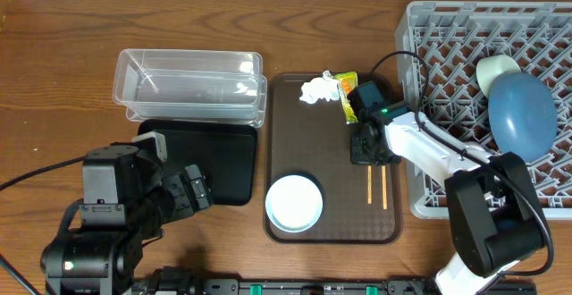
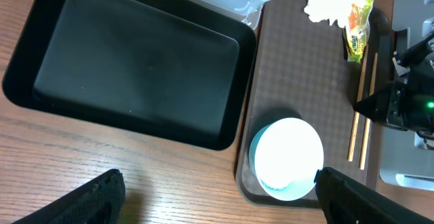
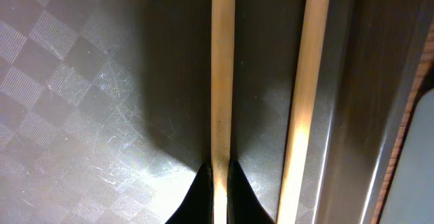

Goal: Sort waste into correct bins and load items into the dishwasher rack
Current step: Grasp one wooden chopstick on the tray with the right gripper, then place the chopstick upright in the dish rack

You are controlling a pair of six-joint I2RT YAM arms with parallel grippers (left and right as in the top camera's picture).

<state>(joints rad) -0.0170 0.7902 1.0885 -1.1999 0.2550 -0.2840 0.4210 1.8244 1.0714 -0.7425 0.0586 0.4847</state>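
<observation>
I will lift my right gripper outward and to the right in the overhead view, over the rack's side, and let go of the chopstick there, because the rack's tray-side part is empty.
My right gripper [image 1: 367, 156] is down on the brown serving tray [image 1: 295, 152], shut on one wooden chopstick [image 3: 222, 81]. The second chopstick [image 3: 305, 88] lies beside it, free. Both chopsticks [image 1: 377, 188] show in the overhead view. A pale mint-green bowl [image 1: 294, 203] sits at the tray's near end. A crumpled white tissue [image 1: 315, 90] and a snack wrapper [image 1: 343, 89] lie at the far end. The dark-blue bowl [image 1: 521, 114] and a white bowl [image 1: 493, 69] sit in the grey rack [image 1: 447, 45]. My left gripper [image 2: 217, 197] is open over bare table.
The clear tub [image 1: 189, 85] stands at the back left with the black tray [image 1: 206, 156] in front of it. The rack's wall rises just right of the chopsticks. The pink cup and rice grains are not visible.
</observation>
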